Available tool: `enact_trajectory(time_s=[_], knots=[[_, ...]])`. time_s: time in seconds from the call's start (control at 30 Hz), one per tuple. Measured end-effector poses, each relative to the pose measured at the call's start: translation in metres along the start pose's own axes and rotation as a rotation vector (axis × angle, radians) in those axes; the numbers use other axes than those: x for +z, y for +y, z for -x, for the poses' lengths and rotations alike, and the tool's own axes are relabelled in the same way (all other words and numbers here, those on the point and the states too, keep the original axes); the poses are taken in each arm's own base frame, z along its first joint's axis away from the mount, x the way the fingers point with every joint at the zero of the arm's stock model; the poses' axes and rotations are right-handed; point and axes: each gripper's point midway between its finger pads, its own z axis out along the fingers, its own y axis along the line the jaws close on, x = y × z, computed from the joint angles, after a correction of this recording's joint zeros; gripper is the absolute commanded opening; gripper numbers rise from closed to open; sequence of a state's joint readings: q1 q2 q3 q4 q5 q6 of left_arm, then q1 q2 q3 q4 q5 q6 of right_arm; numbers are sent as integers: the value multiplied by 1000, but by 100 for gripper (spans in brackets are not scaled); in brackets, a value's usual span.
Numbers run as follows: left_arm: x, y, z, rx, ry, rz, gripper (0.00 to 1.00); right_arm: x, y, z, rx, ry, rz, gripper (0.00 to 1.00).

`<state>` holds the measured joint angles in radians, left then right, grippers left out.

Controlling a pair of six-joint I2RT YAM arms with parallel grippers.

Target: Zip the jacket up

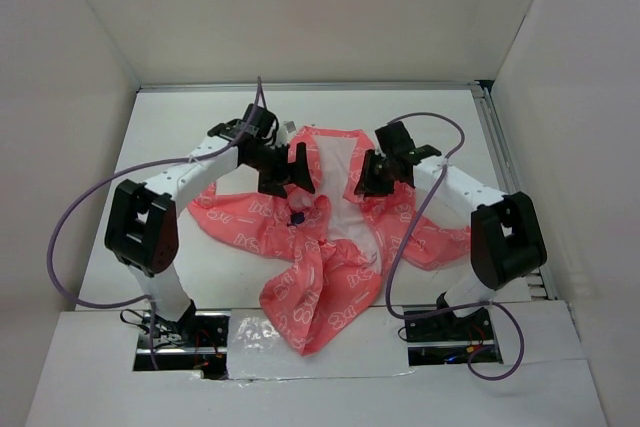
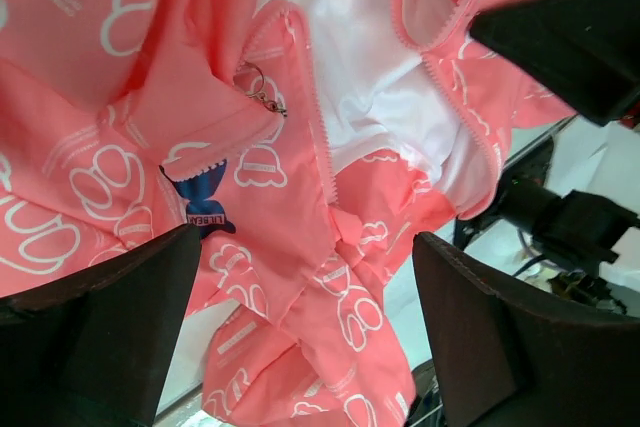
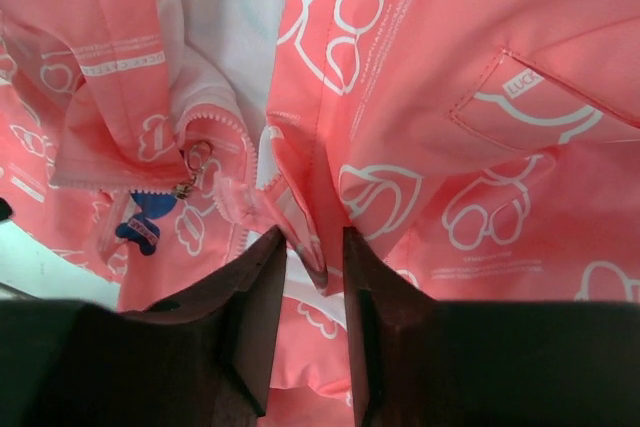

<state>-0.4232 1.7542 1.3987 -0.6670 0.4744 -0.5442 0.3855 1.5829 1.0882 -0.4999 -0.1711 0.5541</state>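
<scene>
The left gripper lowers its open fingers around the toothed fold of the jacket beside the zipper pull ring next. That fold flops over the chest mark and lies below the left gripper.
The coral-pink jacket lies crumpled mid-table, its front spread apart to show the pale lining. My left gripper hovers over the jacket's left front panel, and its fingers stand wide open with nothing between them. Below it I see the zipper pull ring and the dark blue chest mark. My right gripper is at the right front edge. Its jaws stand a narrow gap apart, with a fold of that zipper edge loose between them. The pull lies left of them.
White walls close in the table on three sides. A metal rail runs along its right edge. Purple cables loop off both arms. A dark part of the other arm sits close on the left wrist's upper right.
</scene>
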Motion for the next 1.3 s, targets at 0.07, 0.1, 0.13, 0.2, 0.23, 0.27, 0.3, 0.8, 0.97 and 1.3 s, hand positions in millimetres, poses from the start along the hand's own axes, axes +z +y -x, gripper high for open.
enact_trajectory(time_s=[0.07, 0.1, 0.13, 0.2, 0.23, 0.27, 0.3, 0.8, 0.97, 1.3], knots=[[-4, 1, 5, -26, -8, -2, 99, -1, 1, 1, -1, -1, 1, 43], [-3, 2, 6, -38, -5, 0, 99, -1, 1, 1, 1, 0, 1, 50], [1, 7, 12, -66, 2, 8, 99, -3, 3, 3, 2, -2, 2, 54], [12, 16, 17, -98, 19, 24, 99, -4, 5, 5, 1, -6, 5, 65], [18, 22, 18, -119, 32, 36, 99, -5, 6, 6, -1, -10, 6, 67], [24, 28, 15, -148, 51, 50, 99, -5, 6, 7, -2, -13, 6, 71], [29, 33, 13, -166, 69, 62, 99, -6, 7, 7, -2, -15, 5, 72], [41, 36, 2, -211, 130, 31, 0, -54, 65, 18, -86, -72, 147, 73], [1, -8, 7, -98, 1, -158, 0, -58, 80, 2, -84, -21, 251, 73], [-61, -72, 29, 81, -263, -408, 0, -77, 113, -8, -35, 37, 486, 76]])
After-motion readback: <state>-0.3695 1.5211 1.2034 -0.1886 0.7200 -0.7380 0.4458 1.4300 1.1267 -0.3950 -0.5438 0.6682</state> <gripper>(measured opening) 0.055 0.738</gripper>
